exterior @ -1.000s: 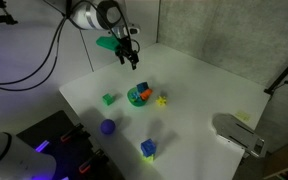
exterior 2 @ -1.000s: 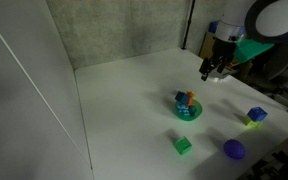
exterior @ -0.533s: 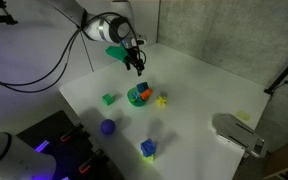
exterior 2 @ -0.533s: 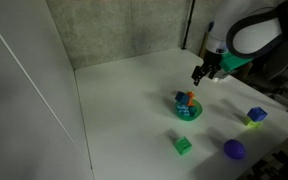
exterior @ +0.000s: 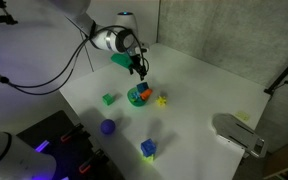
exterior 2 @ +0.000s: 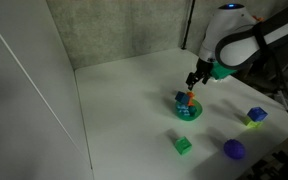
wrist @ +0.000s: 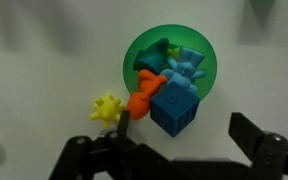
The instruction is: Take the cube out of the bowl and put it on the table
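Note:
I should move my gripper's open fingers outward and down around the cube next, because the blue cube (wrist: 174,108) at the bowl's rim is still lower and farther outward than my gripper.
The green bowl (wrist: 170,62) holds several toys: a blue cube (wrist: 174,106) resting on its far rim, an orange figure (wrist: 144,95) and a light blue figure (wrist: 186,66). In both exterior views the bowl (exterior: 137,96) (exterior 2: 188,108) sits mid-table. My gripper (wrist: 182,143) is open and empty, its fingers (wrist: 256,135) spread wide, still higher than the cube and not yet around it. In the exterior views the gripper (exterior: 140,72) (exterior 2: 193,83) hovers just above the bowl.
A yellow spiky toy (wrist: 107,107) lies beside the bowl on the white table (exterior: 214,85). A green block (exterior: 109,98), a purple ball (exterior: 108,127) and a blue block with a yellow-green part (exterior: 148,149) lie nearer the table's edge.
My gripper has moved from beyond the bowl toward it and lower, now hanging just over the bowl. The toys have not moved.

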### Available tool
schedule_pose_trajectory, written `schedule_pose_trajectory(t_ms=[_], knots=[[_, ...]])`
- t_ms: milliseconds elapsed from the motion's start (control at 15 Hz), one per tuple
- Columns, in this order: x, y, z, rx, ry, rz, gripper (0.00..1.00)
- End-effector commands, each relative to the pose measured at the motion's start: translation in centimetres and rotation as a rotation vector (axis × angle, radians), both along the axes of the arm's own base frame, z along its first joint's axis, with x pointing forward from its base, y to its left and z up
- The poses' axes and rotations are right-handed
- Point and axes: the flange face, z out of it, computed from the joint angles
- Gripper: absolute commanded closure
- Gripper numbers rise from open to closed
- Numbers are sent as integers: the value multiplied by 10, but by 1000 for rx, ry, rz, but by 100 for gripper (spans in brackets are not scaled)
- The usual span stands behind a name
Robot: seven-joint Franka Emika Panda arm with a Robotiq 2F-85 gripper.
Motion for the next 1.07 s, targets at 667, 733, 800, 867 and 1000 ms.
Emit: schedule_pose_trajectory(t_ms=[667, 733, 800, 867, 1000], knots=[[43, 4, -76, 14, -37, 24, 0], [46, 4, -80, 19, -41, 26, 0], [48, 5, -83, 23, -45, 28, 0], [50, 6, -86, 27, -50, 29, 0], [53, 7, -90, 30, -65, 36, 0]])
